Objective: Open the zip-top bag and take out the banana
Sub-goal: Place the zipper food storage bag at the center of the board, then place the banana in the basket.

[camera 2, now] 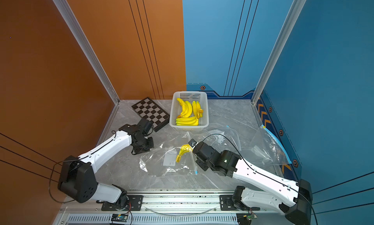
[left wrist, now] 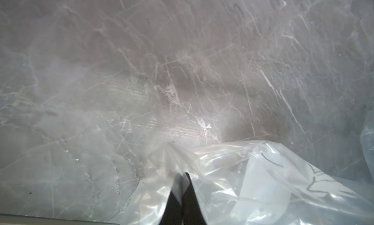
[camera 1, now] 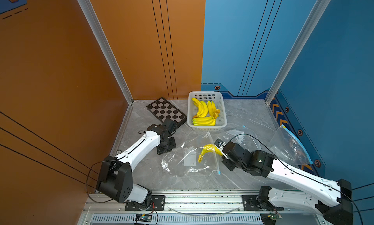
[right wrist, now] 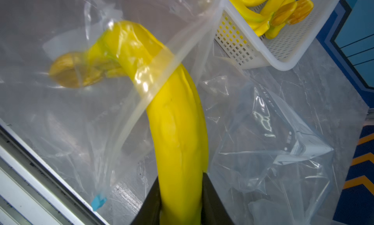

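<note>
My left gripper is holding the bag's corner, and plastic covers the banana's stem. Next it needs to pull the corner over the bare tabletop beside it, toward the orange wall, and let go of it.
A clear zip-top bag [camera 1: 188, 163] [camera 2: 168, 163] lies crumpled in the middle of the grey marble table, its mouth open toward the right arm. The yellow banana [camera 1: 208, 149] [camera 2: 185, 150] [right wrist: 178, 122] sticks halfway out of that mouth, with its stem end still under the plastic. My right gripper [camera 1: 221, 151] [right wrist: 181, 179] is shut on the banana's free end. My left gripper [camera 1: 163, 152] [left wrist: 183, 175] is shut on the bag's far corner [left wrist: 178, 159], pinning it near the table. The bag's blue slider [right wrist: 98, 201] sits at the end of the zip.
A white perforated basket [camera 1: 207, 129] [right wrist: 263, 58] with several bananas stands at the back. A folded chessboard [camera 1: 166, 111] lies to its left. Empty clear bags [camera 1: 240, 135] lie behind the right arm [right wrist: 273, 143] and lean on the right wall [camera 1: 289, 147].
</note>
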Motion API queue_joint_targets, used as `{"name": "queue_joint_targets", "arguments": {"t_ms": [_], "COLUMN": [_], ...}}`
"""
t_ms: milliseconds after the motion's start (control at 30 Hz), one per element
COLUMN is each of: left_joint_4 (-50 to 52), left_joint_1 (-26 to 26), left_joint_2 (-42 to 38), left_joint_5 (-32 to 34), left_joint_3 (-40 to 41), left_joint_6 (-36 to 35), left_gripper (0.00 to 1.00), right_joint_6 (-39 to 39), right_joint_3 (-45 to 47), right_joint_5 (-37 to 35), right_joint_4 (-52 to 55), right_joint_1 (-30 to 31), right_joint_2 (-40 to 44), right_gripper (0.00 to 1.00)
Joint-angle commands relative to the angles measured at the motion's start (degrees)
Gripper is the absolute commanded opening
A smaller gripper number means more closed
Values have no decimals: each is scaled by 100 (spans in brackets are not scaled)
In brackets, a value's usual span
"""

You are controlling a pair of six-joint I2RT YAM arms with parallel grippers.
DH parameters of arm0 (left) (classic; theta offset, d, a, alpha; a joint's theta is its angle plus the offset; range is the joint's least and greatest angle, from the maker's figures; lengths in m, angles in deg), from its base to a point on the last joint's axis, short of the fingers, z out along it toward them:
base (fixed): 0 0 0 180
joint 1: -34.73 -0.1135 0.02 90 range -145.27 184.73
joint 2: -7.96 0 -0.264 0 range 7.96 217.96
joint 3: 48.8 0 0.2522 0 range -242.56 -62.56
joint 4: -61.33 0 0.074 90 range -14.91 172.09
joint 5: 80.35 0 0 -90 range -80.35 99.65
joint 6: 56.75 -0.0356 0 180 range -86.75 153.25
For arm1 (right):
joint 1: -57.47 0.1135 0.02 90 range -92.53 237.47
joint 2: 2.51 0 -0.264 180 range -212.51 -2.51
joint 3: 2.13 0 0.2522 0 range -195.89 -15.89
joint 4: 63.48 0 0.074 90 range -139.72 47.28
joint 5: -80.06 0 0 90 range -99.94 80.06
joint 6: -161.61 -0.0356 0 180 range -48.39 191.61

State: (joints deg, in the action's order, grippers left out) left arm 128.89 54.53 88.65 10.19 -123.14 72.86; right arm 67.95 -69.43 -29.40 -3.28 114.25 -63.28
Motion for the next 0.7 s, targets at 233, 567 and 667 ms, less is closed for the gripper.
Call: {"name": "queue_joint_targets", "arguments": {"t_ms": [233, 567, 667], "left_joint_4": [581, 350, 368], "left_joint_1": [-2068, -2648, -2526], "left_joint_2": [-1441, -2241, -2461], "left_joint_5": [-89, -748, -634], "left_joint_3": [924, 426, 275], "left_joint_6": [-693, -596, -587], "left_gripper": [0, 71, 100], "right_joint_6": [-118, -600, -619], "right_joint_3": [-433, -2596, -3830], "right_joint_5": [81, 1993, 2239], "right_joint_4": [1, -1957, -1962], "right_joint_1": [-1373, -2534, -2596], "right_joint_2": [242, -2611, -3897], "right_gripper": [29, 29, 29]}}
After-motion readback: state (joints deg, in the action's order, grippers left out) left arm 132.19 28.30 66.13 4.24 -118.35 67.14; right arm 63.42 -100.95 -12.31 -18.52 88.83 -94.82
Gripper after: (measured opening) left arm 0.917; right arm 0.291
